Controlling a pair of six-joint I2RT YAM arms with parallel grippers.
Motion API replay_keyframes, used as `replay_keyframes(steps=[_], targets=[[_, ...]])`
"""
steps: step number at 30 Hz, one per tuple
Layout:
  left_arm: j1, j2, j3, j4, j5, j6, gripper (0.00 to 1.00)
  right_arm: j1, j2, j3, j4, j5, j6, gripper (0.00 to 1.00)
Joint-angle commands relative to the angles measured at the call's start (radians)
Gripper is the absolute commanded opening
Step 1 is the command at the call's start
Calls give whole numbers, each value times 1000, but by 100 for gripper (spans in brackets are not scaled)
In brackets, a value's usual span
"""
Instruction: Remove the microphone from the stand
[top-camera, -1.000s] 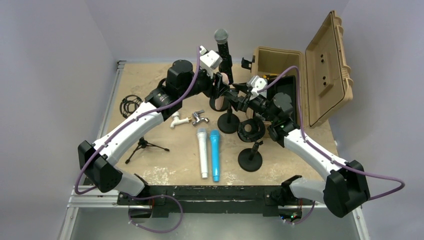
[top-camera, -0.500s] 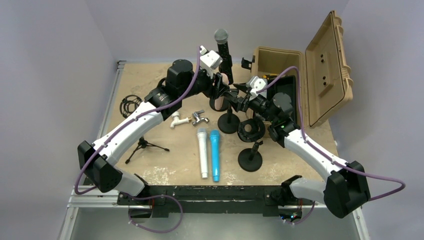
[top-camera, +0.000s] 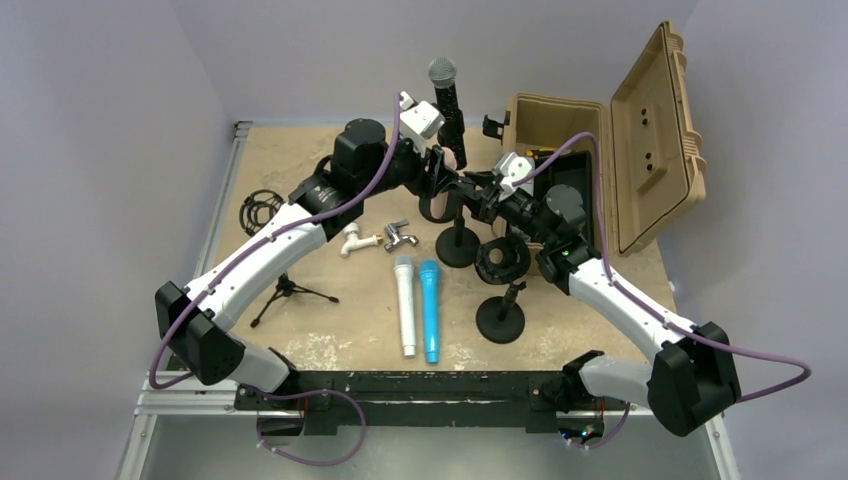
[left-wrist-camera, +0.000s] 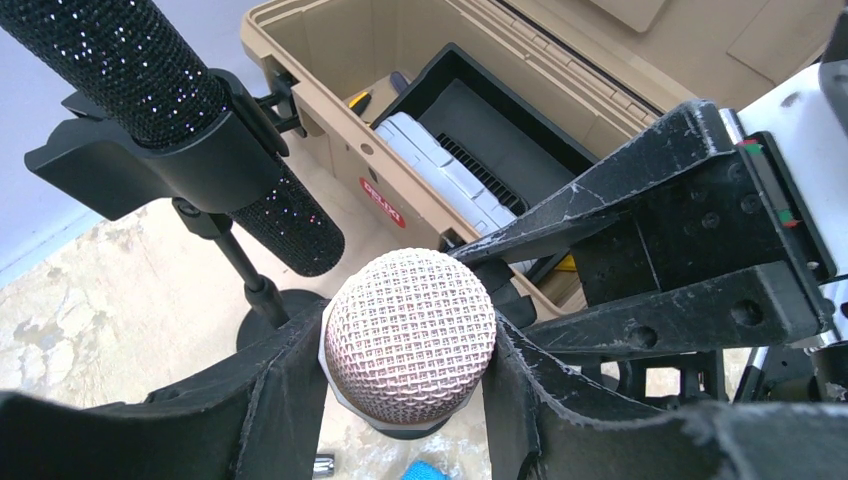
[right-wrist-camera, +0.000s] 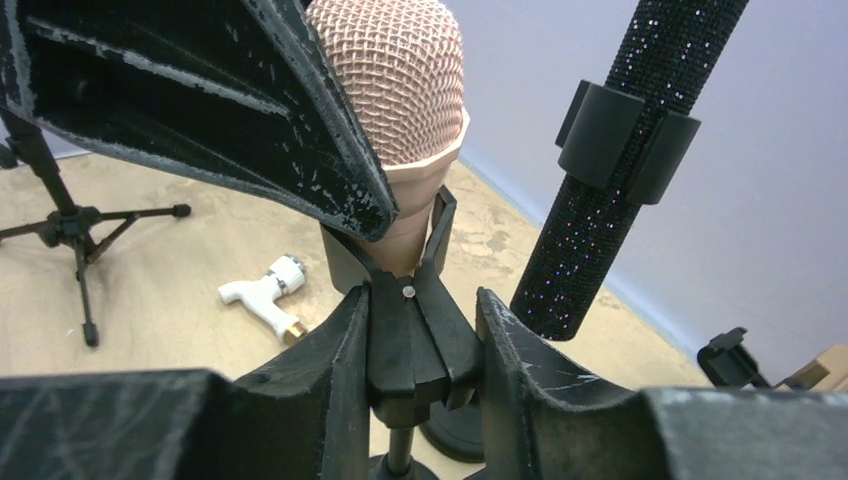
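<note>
The bare tabletop (top-camera: 379, 315) beside the white microphone is below my left gripper, toward my base, so I will next move that gripper up, then back and down to let go there.
A pink-headed microphone (left-wrist-camera: 410, 335) stands upright in the black clip (right-wrist-camera: 410, 335) of a round-based stand (top-camera: 457, 246). My left gripper (left-wrist-camera: 405, 350) is shut on the microphone's mesh head, one finger (left-wrist-camera: 285, 395) on each side. In the top view it (top-camera: 446, 168) is at the table's middle back. My right gripper (right-wrist-camera: 415, 350) is shut on the stand's clip just below the microphone body (right-wrist-camera: 385, 75). In the top view it (top-camera: 478, 192) reaches in from the right. The left gripper's finger (right-wrist-camera: 200, 110) covers part of the microphone in the right wrist view.
A black glitter microphone (top-camera: 445, 95) sits clipped on a second stand close behind. An open tan case (top-camera: 560, 125) stands at back right. White (top-camera: 404, 305) and blue (top-camera: 430, 310) microphones lie in front, beside a shock-mount stand (top-camera: 500, 318), faucet parts (top-camera: 352, 240) and a small tripod (top-camera: 285, 293) with a black shock mount on it.
My right gripper has closed on the stand's clip. The left gripper and the microphone have stayed where they were.
</note>
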Motion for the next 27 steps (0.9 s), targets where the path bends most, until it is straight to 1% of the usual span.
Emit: replay_keyframes(steps=[1, 2, 5, 9, 12, 15, 20, 27], targets=[[-1, 7, 31, -42, 32, -11, 0, 3, -5, 26, -9, 17, -30, 11], [-1, 6, 31, -42, 32, -11, 0, 3, -12, 23, -4, 26, -32, 0], [-1, 7, 31, -43, 31, -12, 0, 3, -35, -2, 28, 39, -24, 0], [-2, 4, 33, -44, 19, -14, 0, 2, -18, 7, 16, 47, -28, 0], [-4, -14, 31, -46, -19, -16, 0, 2, -11, -2, 30, 60, -27, 0], [-11, -44, 25, -52, -146, -22, 0, 2, -8, -6, 36, 65, -28, 0], [-29, -91, 5, -54, -452, -29, 0, 2, 0, -10, 45, 73, -23, 0], [-61, -110, 3, -74, -745, -29, 0, 1, -15, -23, 52, 92, -16, 0]])
